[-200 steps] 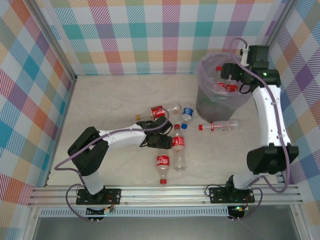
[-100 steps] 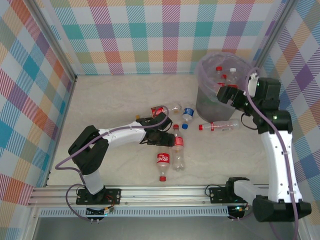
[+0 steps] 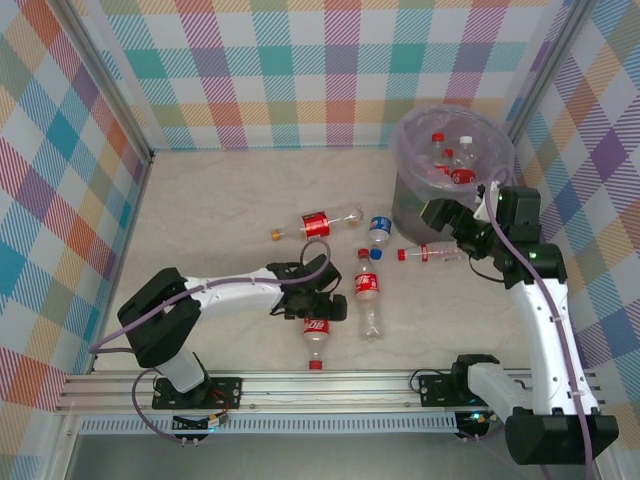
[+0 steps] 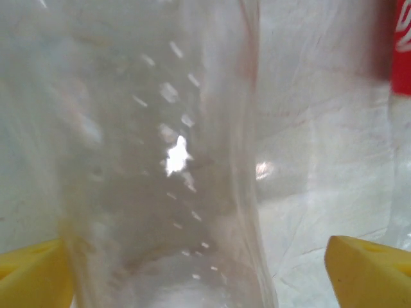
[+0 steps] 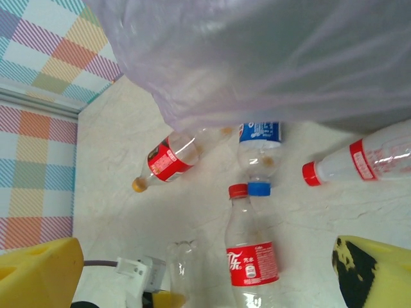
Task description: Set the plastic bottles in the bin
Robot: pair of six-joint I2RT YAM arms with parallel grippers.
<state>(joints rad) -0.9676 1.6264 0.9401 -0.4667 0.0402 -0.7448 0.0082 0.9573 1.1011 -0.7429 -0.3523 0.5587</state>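
My right gripper will next leave the bin toward my left gripper and close on the red-labelled bottle's base (image 5: 183, 248), which sticks out past those fingers.
Several plastic bottles lie on the table. My left gripper (image 3: 318, 302) stands open astride the base end of a red-labelled bottle (image 3: 316, 335). Up close, that clear bottle (image 4: 160, 160) rests against the left yellow finger (image 4: 32, 273), with a gap to the right finger (image 4: 372, 269). My right gripper (image 3: 440, 215) hangs open, nothing in it, in front of the bin (image 3: 425, 205), high above a red-capped bottle (image 3: 435, 251). More bottles (image 3: 450, 160) lie inside the lilac-lined bin. From the right wrist I look down past the bin's bag (image 5: 270, 58).
Other loose bottles: a red-labelled one with an orange cap (image 3: 318, 221), a blue-labelled one (image 3: 377, 230) and a red-labelled one (image 3: 368, 290), also seen as the blue-labelled bottle (image 5: 259, 154) and red-labelled bottle (image 5: 249, 253). Checked walls close in the table; a rail runs along the near edge.
My right arm has come back from above the bin and dropped in front of it. My left gripper has widened and shifted toward the near edge, over the bottle there; nearby bottles shifted slightly.
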